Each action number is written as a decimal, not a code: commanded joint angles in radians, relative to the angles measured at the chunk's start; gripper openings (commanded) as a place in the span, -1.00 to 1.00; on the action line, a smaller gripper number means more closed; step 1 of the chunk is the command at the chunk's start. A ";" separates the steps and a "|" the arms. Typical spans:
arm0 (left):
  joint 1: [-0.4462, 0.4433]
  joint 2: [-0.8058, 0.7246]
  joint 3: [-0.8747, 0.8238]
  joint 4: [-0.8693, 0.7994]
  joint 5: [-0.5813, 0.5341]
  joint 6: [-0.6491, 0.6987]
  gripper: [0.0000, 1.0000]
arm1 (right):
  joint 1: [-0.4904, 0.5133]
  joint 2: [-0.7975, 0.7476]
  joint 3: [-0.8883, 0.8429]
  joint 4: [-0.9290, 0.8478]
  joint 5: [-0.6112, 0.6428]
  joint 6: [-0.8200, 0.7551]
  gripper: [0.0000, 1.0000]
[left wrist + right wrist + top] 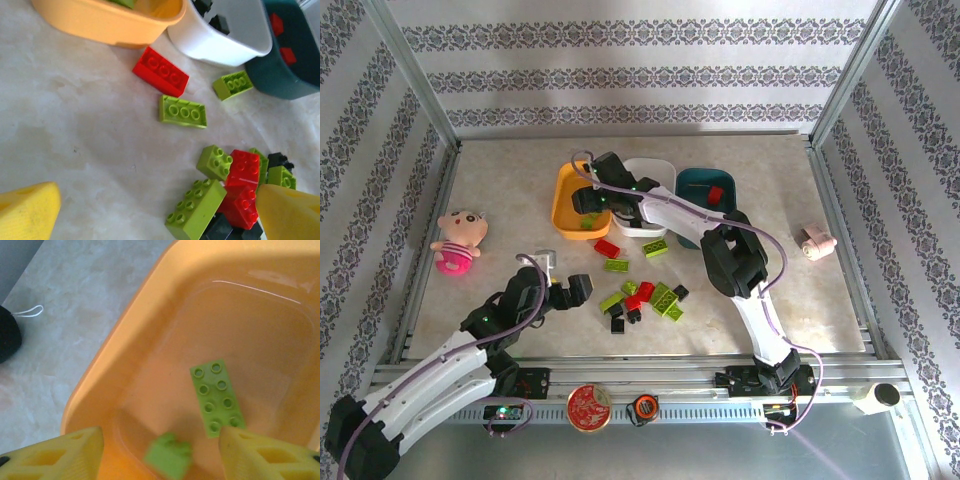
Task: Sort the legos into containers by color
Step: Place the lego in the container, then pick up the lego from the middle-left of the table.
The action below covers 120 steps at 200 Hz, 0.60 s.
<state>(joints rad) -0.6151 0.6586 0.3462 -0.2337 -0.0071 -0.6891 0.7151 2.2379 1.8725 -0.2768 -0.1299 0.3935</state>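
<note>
The lego's studded side faces bare table, so my left gripper needs to move toward the mixed pile next and lower astride the long lime lego at the pile's edge [610,302] [198,207].
My right gripper [588,200] [160,436] hangs open over the orange-yellow container [563,210] [125,340]. Below its jaws a small lime lego [169,456] shows blurred and free of the fingers. A long lime lego [217,397] lies flat on that bin's floor. The white container [658,168] [235,42] holds black legos [219,22], and the dark teal container [698,180] [292,70] holds red legos [279,22]. My left gripper [567,290] [157,197] is open, high above the table, beside the mixed pile of legos [645,300] [235,190].
Loose on the table near the bins lie a red brick [161,71] and two lime bricks [183,110] [233,84]. A pink doll [458,240] sits at the left. A round red tin [589,407] and a tape measure [641,408] rest on the front rail.
</note>
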 commanded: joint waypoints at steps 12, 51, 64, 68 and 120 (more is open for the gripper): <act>-0.005 0.120 0.053 0.030 0.124 0.057 0.91 | -0.017 -0.113 -0.070 0.012 -0.011 0.010 0.32; -0.144 0.337 0.126 0.037 0.114 0.100 0.76 | -0.032 -0.323 -0.368 0.090 -0.008 0.013 0.33; -0.186 0.411 0.151 0.044 0.104 0.115 0.68 | -0.036 -0.389 -0.476 0.121 -0.009 0.016 0.33; -0.196 0.434 0.162 0.039 0.099 0.123 0.66 | -0.038 -0.408 -0.506 0.130 -0.006 0.017 0.33; -0.229 0.578 0.243 0.006 0.073 0.217 0.58 | -0.056 -0.629 -0.795 0.185 0.009 0.026 0.33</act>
<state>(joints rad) -0.8314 1.2098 0.5495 -0.2203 0.0776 -0.5449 0.6701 1.6897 1.1572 -0.1368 -0.1322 0.4015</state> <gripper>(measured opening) 0.787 0.664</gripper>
